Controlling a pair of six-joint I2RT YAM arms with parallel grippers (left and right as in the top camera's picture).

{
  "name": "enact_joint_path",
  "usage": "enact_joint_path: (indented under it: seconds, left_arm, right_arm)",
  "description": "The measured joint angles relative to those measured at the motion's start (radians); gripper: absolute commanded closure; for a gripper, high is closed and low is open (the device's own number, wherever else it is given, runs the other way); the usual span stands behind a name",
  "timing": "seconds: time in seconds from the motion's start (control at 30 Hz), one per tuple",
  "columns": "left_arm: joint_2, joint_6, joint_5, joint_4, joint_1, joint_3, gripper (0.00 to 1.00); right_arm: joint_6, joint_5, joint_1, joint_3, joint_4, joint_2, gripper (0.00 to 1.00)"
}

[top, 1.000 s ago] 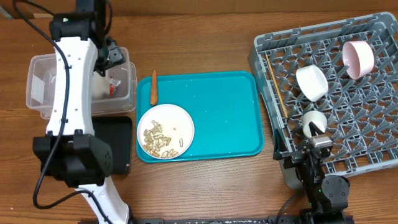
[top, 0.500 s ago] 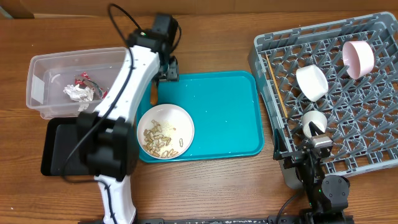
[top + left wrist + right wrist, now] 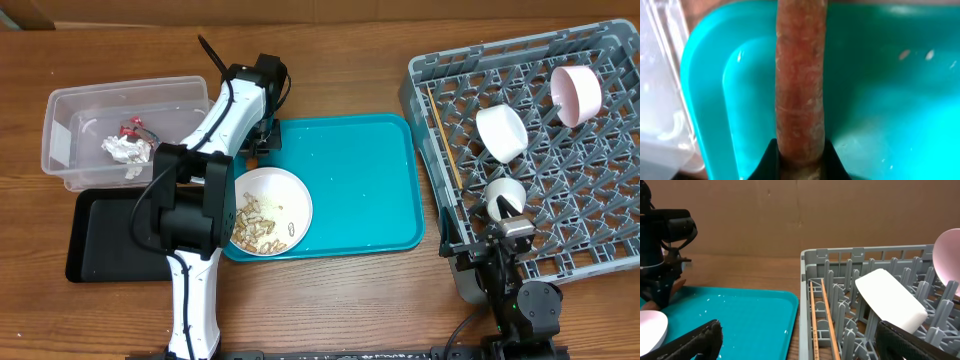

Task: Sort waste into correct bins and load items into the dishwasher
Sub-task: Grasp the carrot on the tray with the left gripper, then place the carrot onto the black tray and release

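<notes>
Next, my left gripper lifts, swings back and to its left in the overhead view over the empty black tray [image 3: 113,238] and releases the carrot.
In the left wrist view the orange carrot-like stick [image 3: 801,75] runs up the middle of the picture, over the teal tray's left rim. My left gripper [image 3: 801,164] is shut on its near end. From overhead that gripper [image 3: 258,140] hides most of the stick. The clear tub [image 3: 70,105] holds the crumpled tissue [image 3: 125,150] and the red wrapper [image 3: 132,128]. A black tray [image 3: 100,240] lies in front of it. A white plate [image 3: 290,195] carries tan nut shells [image 3: 255,222]. My right gripper [image 3: 805,345] stands open beside the grey rack [image 3: 420,75].
The teal tray [image 3: 350,170] fills the table's middle. In the rack sit a white bowl [image 3: 501,132], a pink bowl [image 3: 577,95], a small white cup [image 3: 505,198] and chopsticks [image 3: 446,140] along its left wall. The left arm lies across the plate's left side.
My left arm swung right from above the clear tub to the teal tray's left edge, and its gripper closed on the carrot-like stick. The right arm has not moved.
</notes>
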Motion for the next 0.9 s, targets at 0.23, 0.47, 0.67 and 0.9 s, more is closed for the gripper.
enact_joint_path:
  seconds: [0.23,0.47,0.67,0.9]
  left_arm:
    - [-0.02,-0.043,0.0,-0.073,0.0,0.098,0.93]
    - [-0.234,-0.11,-0.001,-0.227,0.005,0.197,0.92]
    - [-0.385,-0.278,-0.077,-0.519,0.042,0.198,0.95]
    - [-0.448,-0.402,-0.112,-0.461,0.158,-0.118,0.95]
  right_arm:
    - [0.0,0.0,0.0,0.0,0.0,0.0,0.0]
    - [0.0,0.0,0.0,0.0,0.0,0.0,0.0]
    - [0.0,0.0,0.0,0.0,0.0,0.0,0.0]
    - [0.0,0.0,0.0,0.0,0.0,0.0,0.0]
